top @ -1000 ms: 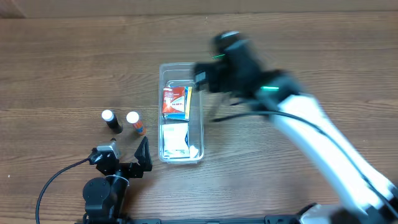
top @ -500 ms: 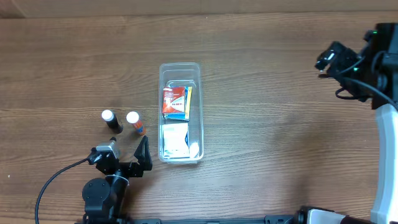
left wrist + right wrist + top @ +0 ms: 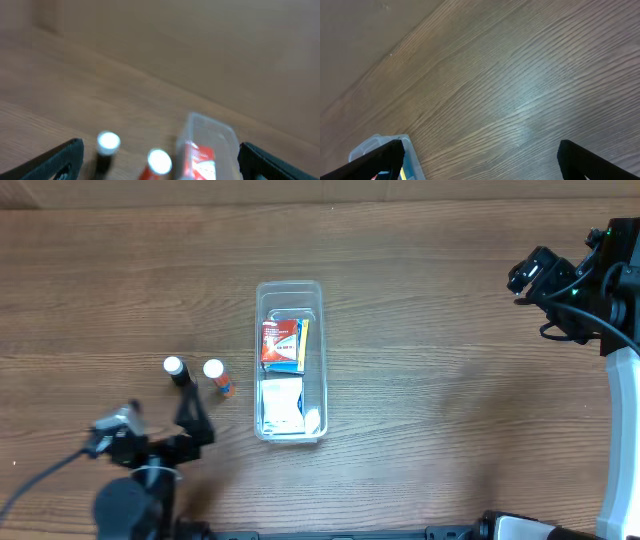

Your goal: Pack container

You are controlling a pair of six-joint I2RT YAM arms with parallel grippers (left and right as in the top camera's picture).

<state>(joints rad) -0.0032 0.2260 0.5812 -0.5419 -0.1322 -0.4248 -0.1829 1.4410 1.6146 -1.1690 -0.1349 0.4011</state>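
Note:
My left gripper reaches outward next, tilting its fingers downward, and closes them around the black bottle's white cap (image 3: 173,365). The black bottle still stands outside the container (image 3: 258,330), hence this move.
The container (image 3: 258,330), a clear long plastic bin, stands mid-table with a red and blue packet (image 3: 283,343) and a white packet (image 3: 282,405) inside. A black bottle (image 3: 176,371) and an orange bottle (image 3: 216,376), both white-capped, stand upright to its left. My left gripper (image 3: 153,430) is open and empty, just in front of the bottles. The blurred left wrist view shows its open jaws (image 3: 160,152), both bottles (image 3: 107,145) (image 3: 159,162) and the container (image 3: 207,145). My right gripper (image 3: 535,295) is open and empty at the far right; its jaws (image 3: 480,157) frame bare wood and one corner of the container (image 3: 407,150).
The wooden table (image 3: 420,410) stretches between the container and the right arm. The right arm's white link (image 3: 620,430) runs down the right edge. The left arm's cable (image 3: 40,485) trails at the lower left.
My right arm swung from over the container to the far right, then held. My left gripper has moved left, to in front of the bottles, and is blurred by motion.

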